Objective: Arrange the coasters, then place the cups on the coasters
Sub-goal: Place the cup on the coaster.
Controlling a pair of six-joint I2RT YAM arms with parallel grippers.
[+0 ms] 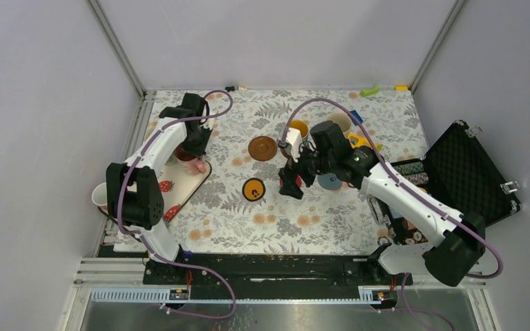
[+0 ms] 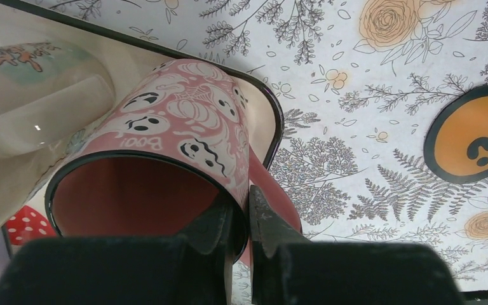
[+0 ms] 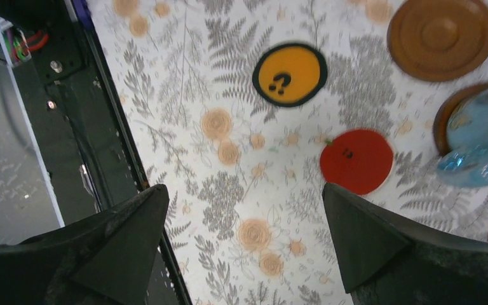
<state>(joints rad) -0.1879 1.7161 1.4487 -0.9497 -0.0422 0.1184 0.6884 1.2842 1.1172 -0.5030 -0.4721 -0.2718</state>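
My right gripper goes left in the top view next, then down onto the pink cup's handle, because it sticks out past the tray's edge.
My left gripper (image 2: 246, 216) is shut on the wall of the pink ghost-print cup (image 2: 184, 127), one finger inside the rim and one outside. The cup tilts over the strawberry tray (image 2: 272, 114), next to a cream cup (image 2: 32, 89). From above, the left gripper (image 1: 194, 150) is over the pink cup (image 1: 197, 164). My right gripper (image 3: 243, 190) hangs open and empty above the floral cloth. Near it lie a red coaster (image 3: 356, 160), an orange black-rimmed coaster (image 3: 290, 74) and a brown coaster (image 3: 440, 37). A blue cup (image 3: 483, 143) stands on another brown coaster (image 3: 448, 111).
An open black case (image 1: 473, 169) with poker chips (image 1: 410, 172) lies at the right. A grey-blue coaster (image 1: 329, 181) lies beside the right arm, and a cream cup (image 1: 339, 121) stands behind it. A white cup (image 1: 101, 196) sits past the tray's left edge.
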